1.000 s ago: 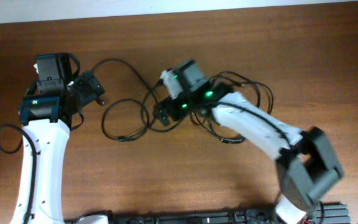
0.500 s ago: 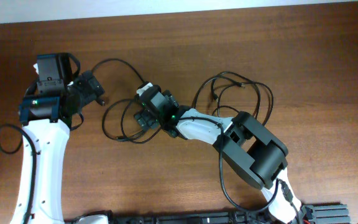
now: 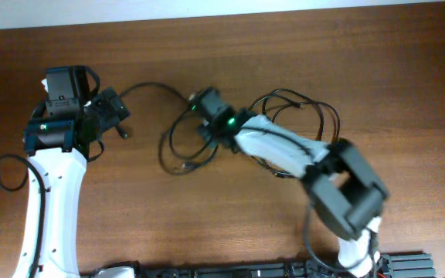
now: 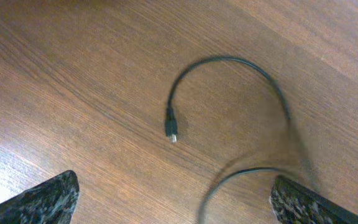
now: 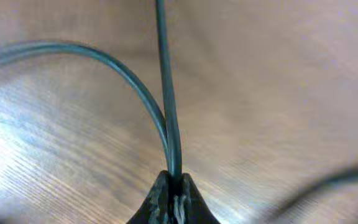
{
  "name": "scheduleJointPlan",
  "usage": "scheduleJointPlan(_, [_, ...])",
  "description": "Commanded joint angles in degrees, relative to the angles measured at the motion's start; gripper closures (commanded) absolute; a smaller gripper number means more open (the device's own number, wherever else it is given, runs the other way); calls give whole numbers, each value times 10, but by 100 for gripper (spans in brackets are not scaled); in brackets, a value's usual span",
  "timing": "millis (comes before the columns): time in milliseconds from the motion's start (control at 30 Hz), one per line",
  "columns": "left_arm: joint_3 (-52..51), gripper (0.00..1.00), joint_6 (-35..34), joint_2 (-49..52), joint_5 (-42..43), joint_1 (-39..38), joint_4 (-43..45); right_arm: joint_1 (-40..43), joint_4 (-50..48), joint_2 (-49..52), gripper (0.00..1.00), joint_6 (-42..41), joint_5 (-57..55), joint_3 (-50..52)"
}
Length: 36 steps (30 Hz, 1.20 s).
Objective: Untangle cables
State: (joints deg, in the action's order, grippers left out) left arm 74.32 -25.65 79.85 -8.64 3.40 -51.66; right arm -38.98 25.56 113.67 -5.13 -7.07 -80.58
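Note:
The right gripper pulls its cable right in the overhead view toward the tangle of loops next, away from the left gripper, and releases it.
Several thin black cables lie on the brown table. One cable (image 3: 154, 86) runs from beside my left gripper (image 3: 113, 110) across to my right gripper (image 3: 201, 108), which is shut on it. In the right wrist view the fingertips (image 5: 174, 186) pinch that cable (image 5: 166, 93), and a second strand (image 5: 73, 50) curves in from the left. A loose loop (image 3: 178, 150) hangs below the right gripper. A tangle of loops (image 3: 304, 108) lies behind the right forearm. My left gripper (image 4: 176, 211) is open above a cable end with a small plug (image 4: 173, 132).
The right arm's elbow (image 3: 350, 193) stands over the table's right front. A thicker black arm wire (image 3: 6, 171) loops out beside the left arm. The table's back edge (image 3: 222, 14) meets a white wall.
My right gripper has shut on a cable and moved down toward the table, dragging the loose loop with it. The left arm has stayed still and open.

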Motion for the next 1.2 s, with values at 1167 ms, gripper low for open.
scheduleJointPlan(1167, [7,1,5,-8,-8,1,-1,146,146,-18,93,64,238,-40])
